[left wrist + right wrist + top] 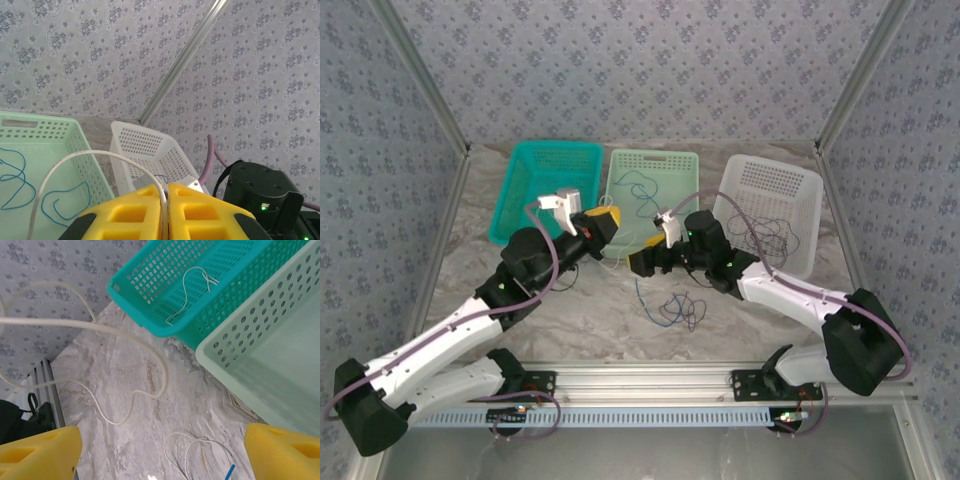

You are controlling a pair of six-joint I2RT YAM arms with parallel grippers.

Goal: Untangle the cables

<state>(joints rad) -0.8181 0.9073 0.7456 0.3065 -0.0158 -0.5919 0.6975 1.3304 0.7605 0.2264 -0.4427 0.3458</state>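
My left gripper swings outward over the teal basket (542,180) beside the mint basket next and releases the cable, since the teal basket already holds a cream wire.
My left gripper (166,192) is shut on a whitish-cream cable (75,159), which arcs up and left out of the yellow fingers above the mint basket (65,145). From above, the left gripper (605,222) hovers at that basket's left edge. The right gripper (642,262) stands open just beside it over the table. Its yellow fingers (40,455) are wide apart with nothing between them, and the cream cable (125,335) curves over the marble below. A blue and dark cable tangle (670,305) lies on the table. A blue cable (640,190) lies in the mint basket.
Three baskets line the back: teal (545,185) with a cream wire (192,285) inside, mint (655,190), and white (770,210) holding a dark cable (765,235). Small cream loops (200,445) and a blue end (229,472) lie under the right gripper.
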